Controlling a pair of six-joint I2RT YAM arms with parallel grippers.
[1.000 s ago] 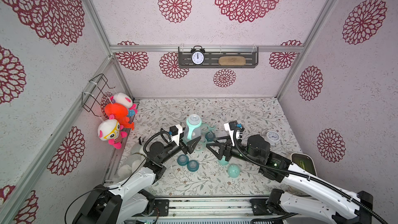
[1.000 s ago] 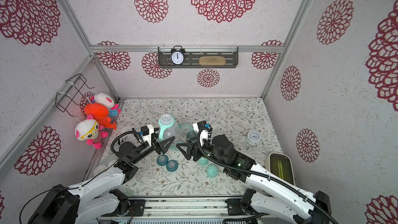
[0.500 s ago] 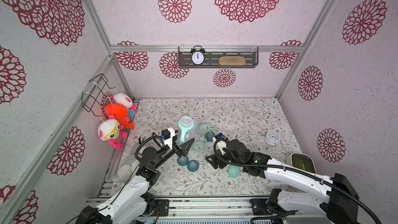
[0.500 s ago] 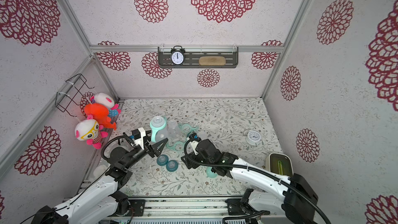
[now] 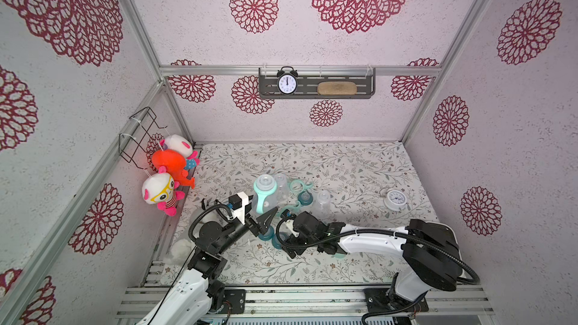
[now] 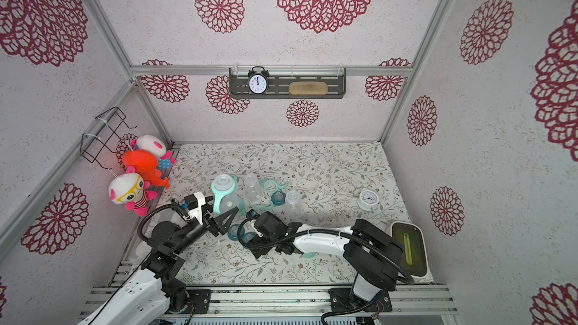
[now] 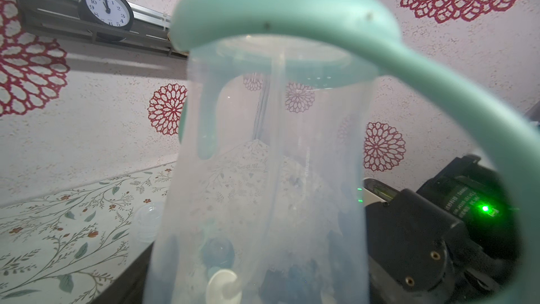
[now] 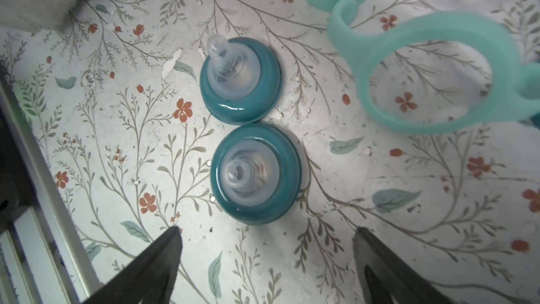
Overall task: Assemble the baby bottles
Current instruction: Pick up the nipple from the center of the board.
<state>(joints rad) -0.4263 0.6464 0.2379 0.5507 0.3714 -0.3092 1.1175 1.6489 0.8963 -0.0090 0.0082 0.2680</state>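
Observation:
My right gripper moves down and toward my left gripper next, open fingers on both sides of the nearer dark teal collar (image 5: 277, 241), since it stands below them on that side.
My left gripper (image 5: 266, 217) is shut on a clear baby bottle (image 5: 264, 193) with a mint handled ring (image 7: 292, 16). It holds the bottle upright above the mat, and the bottle fills the left wrist view. My right gripper (image 8: 266, 229) hangs open just over two dark teal nipple collars (image 8: 241, 80) (image 8: 255, 174) standing side by side on the mat, with nothing between its fingers. In both top views the right wrist (image 5: 308, 226) hides its fingers. Two bare clear bottles (image 5: 281, 186) (image 5: 323, 201), a loose mint ring (image 5: 300, 186) and a third collar (image 5: 304, 197) lie behind.
A small white alarm clock (image 5: 395, 200) lies at the right of the floral mat. Plush toys (image 5: 169, 170) hang on the left wall. A mint cap (image 6: 308, 254) peeks from under the right arm. A green-lidded box (image 6: 408, 245) sits front right.
Both arms drew back toward the front. The left carried the bottle leftward. The right came down over the two collars and its jaws drew partly closer together.

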